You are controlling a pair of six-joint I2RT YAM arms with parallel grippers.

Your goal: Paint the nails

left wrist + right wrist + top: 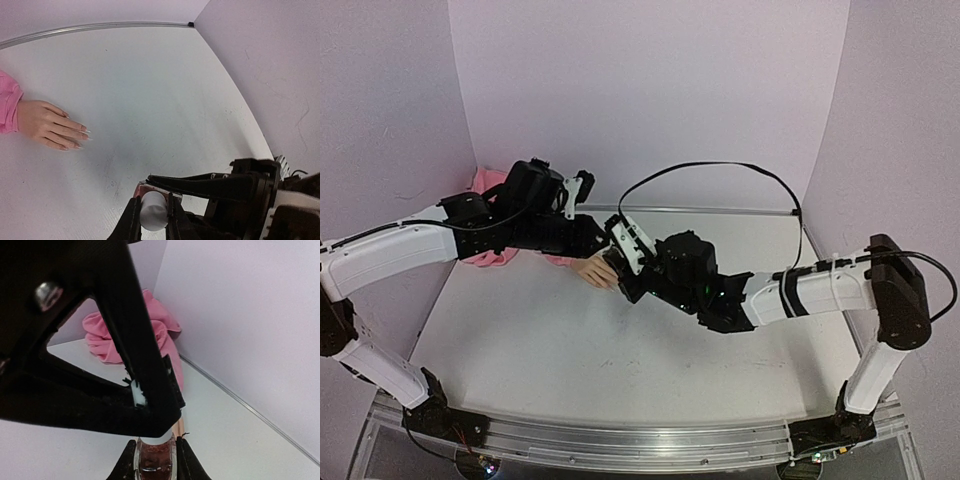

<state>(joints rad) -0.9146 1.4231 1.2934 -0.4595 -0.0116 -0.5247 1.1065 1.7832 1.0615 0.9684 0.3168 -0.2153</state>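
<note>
The bare tabletop nearer than my fingers is clear, so my right gripper will next go down and pull back to that spot to let go of the bottle (156, 461).
The flesh-coloured mannequin hand (593, 271) lies palm down on the white table, its pink sleeve (488, 256) behind it. In the left wrist view the hand (47, 125) is at the left and its pale pointed nails (84, 133) point right. My right gripper (157, 441) is shut on the small pinkish polish bottle (156, 461). My left gripper (153, 198) is shut on the bottle's white cap (153, 212). Both grippers meet just right of the hand's fingertips in the top view, left gripper (604, 238) and right gripper (629, 280); the bottle is hidden there.
Pale walls close in the table at the back and both sides, with a metal strip (720, 210) along the back edge. Bunched pink fabric (150, 335) lies in the back left corner. A black cable (720, 167) loops over the right arm.
</note>
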